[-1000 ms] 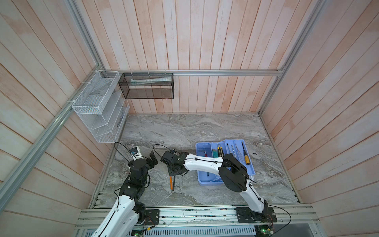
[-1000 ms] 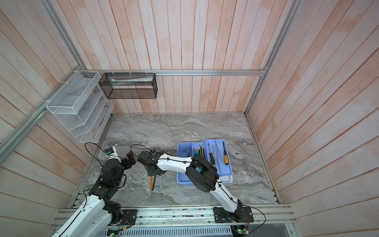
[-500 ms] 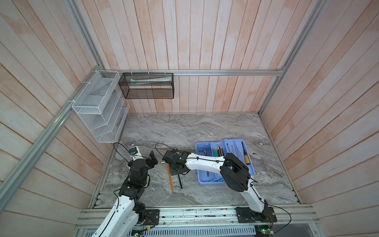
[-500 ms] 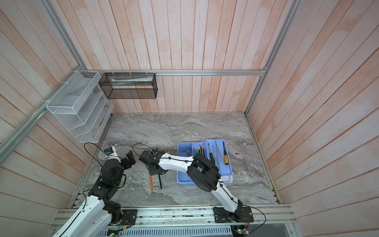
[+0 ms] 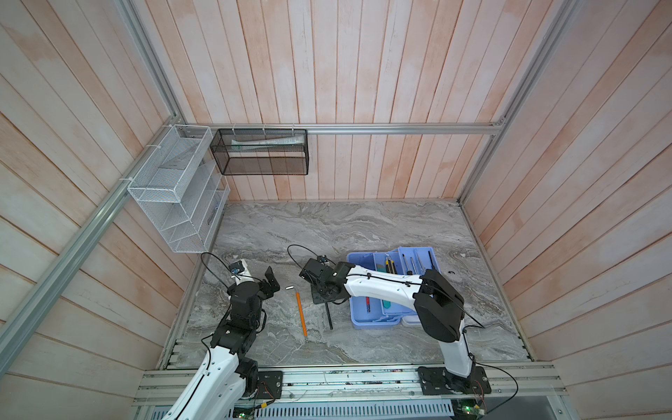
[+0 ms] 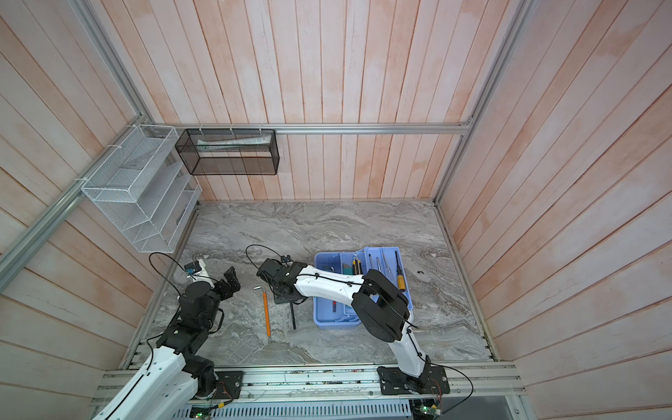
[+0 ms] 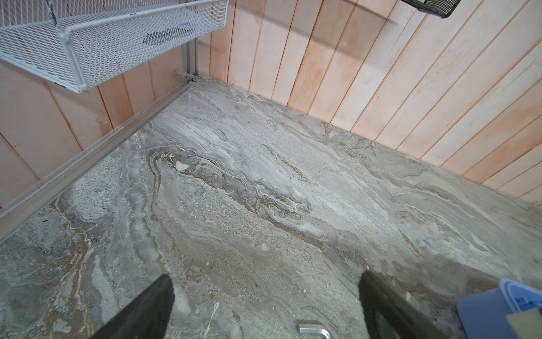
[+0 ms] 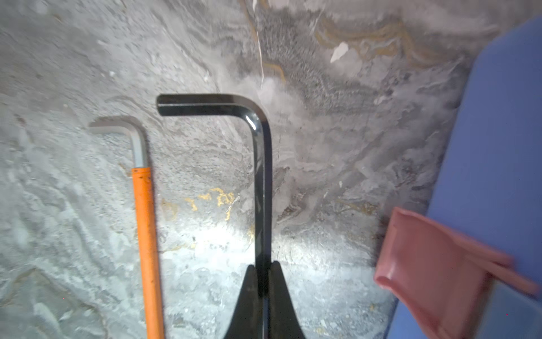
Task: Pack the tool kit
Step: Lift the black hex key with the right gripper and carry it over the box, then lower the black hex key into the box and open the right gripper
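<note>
The right gripper rises over the case's side next, then goes down into the red tool's compartment and releases the key, since the case lies beside it.
The tool kit's light blue case (image 5: 374,324) (image 6: 327,323) lies open right of centre, its tray (image 5: 416,249) holding small screwdrivers. A teal tool (image 5: 384,302) lies in the base. My right gripper (image 8: 263,267) (image 5: 325,296) is shut on the long arm of a black L-shaped hex key (image 8: 262,176) (image 5: 329,317) just left of the case. Beside the key lies the orange stick (image 8: 145,234) (image 5: 301,314) (image 6: 267,314), with a bent silver end. The pink handle (image 8: 434,273) shows at the case's edge. My left gripper (image 7: 265,276) (image 5: 271,285) hovers open and empty left of the stick.
A white wire basket (image 5: 174,203) hangs on the left wall and a black mesh basket (image 5: 262,156) on the back wall. A small dark bit (image 5: 452,272) lies on the marble right of the case. Wooden walls close in three sides.
My right gripper has closed on the black hex key and drawn it to the right, away from the orange stick. The left arm has stayed put.
</note>
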`<act>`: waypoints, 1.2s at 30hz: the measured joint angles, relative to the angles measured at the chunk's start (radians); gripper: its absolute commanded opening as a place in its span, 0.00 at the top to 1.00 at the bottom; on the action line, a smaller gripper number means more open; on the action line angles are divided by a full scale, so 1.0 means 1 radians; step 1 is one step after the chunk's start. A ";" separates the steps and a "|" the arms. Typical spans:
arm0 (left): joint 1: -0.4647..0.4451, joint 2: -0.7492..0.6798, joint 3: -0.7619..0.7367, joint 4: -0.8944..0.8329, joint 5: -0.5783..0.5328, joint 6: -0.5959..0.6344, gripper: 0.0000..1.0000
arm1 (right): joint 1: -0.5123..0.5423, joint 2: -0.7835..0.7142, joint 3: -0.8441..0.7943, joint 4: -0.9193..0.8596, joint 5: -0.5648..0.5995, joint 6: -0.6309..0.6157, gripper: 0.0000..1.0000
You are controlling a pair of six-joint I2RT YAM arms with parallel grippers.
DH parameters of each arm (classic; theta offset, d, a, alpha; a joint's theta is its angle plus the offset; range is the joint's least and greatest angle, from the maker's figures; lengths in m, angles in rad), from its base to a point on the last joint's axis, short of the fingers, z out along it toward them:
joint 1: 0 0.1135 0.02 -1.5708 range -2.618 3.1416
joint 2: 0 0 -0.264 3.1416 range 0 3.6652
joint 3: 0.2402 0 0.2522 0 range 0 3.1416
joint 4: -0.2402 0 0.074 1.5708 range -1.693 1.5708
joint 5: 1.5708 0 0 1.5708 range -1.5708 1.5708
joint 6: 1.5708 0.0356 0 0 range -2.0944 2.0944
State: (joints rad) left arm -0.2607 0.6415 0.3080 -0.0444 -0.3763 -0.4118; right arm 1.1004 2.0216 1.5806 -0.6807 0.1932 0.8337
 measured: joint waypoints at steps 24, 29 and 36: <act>0.000 0.000 0.000 0.000 0.000 0.000 0.00 | -0.094 -0.387 -0.290 -0.100 0.186 0.076 1.00; 0.000 0.004 0.000 0.000 0.000 0.000 0.00 | -0.126 -0.380 -0.336 -0.092 0.191 0.077 1.00; 0.000 0.006 0.000 0.000 0.000 0.000 0.00 | -0.168 -0.331 -0.361 -0.007 0.162 0.050 1.00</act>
State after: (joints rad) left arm -0.2607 0.6479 0.3080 -0.0444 -0.3763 -0.4118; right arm 0.9325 1.6905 1.2198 -0.6880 0.3553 0.8833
